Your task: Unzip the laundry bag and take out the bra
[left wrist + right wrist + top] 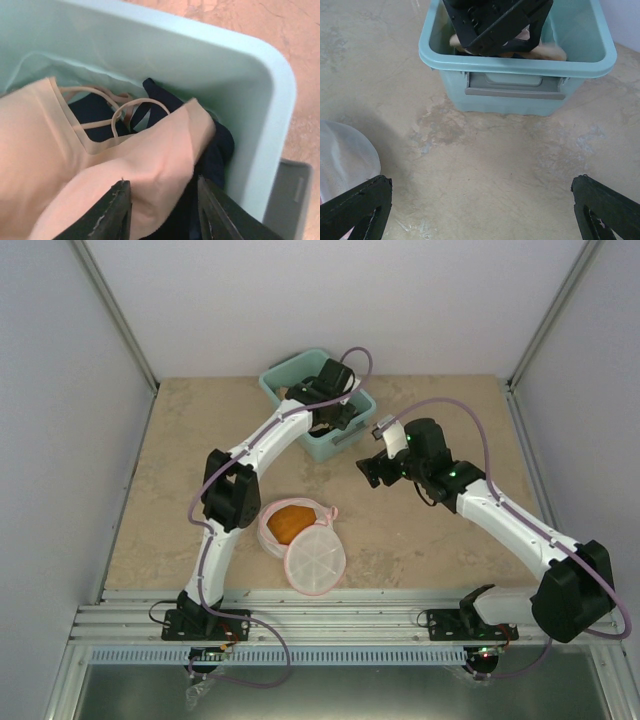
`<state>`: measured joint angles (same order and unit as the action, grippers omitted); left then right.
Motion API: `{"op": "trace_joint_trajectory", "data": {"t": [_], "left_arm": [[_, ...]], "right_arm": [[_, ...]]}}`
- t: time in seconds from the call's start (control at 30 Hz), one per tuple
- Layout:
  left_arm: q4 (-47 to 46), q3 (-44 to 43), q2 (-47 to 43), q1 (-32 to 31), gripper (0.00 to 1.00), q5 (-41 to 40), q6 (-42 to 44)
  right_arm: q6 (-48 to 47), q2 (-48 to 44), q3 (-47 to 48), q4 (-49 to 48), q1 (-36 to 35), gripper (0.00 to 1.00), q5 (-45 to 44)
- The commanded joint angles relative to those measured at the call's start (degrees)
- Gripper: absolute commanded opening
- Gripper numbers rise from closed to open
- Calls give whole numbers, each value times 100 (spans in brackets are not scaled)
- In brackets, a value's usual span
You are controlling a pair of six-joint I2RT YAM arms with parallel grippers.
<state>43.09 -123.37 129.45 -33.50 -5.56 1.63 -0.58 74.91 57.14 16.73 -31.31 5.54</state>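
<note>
I should next move my right gripper back and to the left in the top view, then down onto the orange cloth [291, 523], because the laundry bag's flipped lid leaves it uncovered.
The laundry bag [312, 562] lies unzipped on the table in front of the arms, its mesh lid flipped toward me, and an orange piece of cloth [289, 523] shows in its pink-rimmed base. A white mesh edge of the bag [345, 155] shows at the left of the right wrist view. A peach bra [125, 160] with thin straps lies in the teal bin [260, 90]. My left gripper [161, 181] hangs inside the bin, jaws apart, with a fold of the bra between the fingers and a gap at the right finger. My right gripper [481, 182] hovers wide open over bare table.
The teal bin [290, 370] stands at the back of the table, its grey handle [515, 87] facing my right gripper [372, 470]. A navy garment [215, 150] lies under the bra. The left arm's wrist [495, 20] fills the bin's top.
</note>
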Motion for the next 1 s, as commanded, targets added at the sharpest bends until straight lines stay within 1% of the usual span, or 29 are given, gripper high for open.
{"op": "trace_joint_trajectory", "data": {"t": [0.0, 0.03, 0.07, 0.13, 0.2, 0.3, 0.43, 0.5, 0.53, 0.6, 0.63, 0.7, 0.77, 0.8, 0.83, 0.9, 0.97], "left_arm": [[152, -284, -451, -19, 42, 325, 39], [155, -320, -526, -17, 45, 453, 77], [144, -328, -635, -18, 51, 653, 140], [78, -312, -845, -17, 57, 823, 246], [19, -311, -995, -10, 60, 766, 379], [-28, -299, -1032, 120, 61, 589, 435], [108, -335, -879, 430, 57, 645, 160], [131, -245, -1032, 531, 60, 789, 201], [122, -156, -1171, 552, 63, 808, 262], [144, 41, -1519, 601, 70, 816, 403], [184, 162, -1699, 630, 75, 823, 466], [324, 481, -2128, 756, 85, 930, 540], [491, 1004, -2606, 928, 93, 1110, 569], [507, 1422, -2884, 1018, 96, 1196, 611], [495, 2049, -3229, 1103, 99, 1276, 724], [566, 2883, -3844, 1244, 99, 1305, 975], [941, 3380, -4210, 1374, 99, 1321, 1224]], "right_arm": [[178, -141, -61, 23, 34, 98, -31], [176, -158, -57, 30, 37, 98, -42], [173, -161, -62, 28, 36, 98, -42], [171, -167, -63, 46, 35, 98, -32], [181, -170, -55, 63, 36, 98, -21], [213, -204, -51, 87, 37, 98, 8], [219, -327, -87, 82, 31, 98, 181], [104, -398, -125, 39, 34, 97, 748], [11, -425, -159, -4, 37, 95, 1218], [-84, -422, -201, -118, 10, 89, 2128], [-26, -387, -209, -204, -36, 86, 2423], [230, -260, -196, -362, -189, 80, 2667], [422, -72, -157, -453, -387, 77, 2569], [545, 29, -143, -526, -482, 75, 2522], [668, 130, -142, -626, -569, 73, 2514], [875, 339, -128, -859, -784, 70, 2467], [986, 615, -75, -1020, -1066, 67, 2372]]}}
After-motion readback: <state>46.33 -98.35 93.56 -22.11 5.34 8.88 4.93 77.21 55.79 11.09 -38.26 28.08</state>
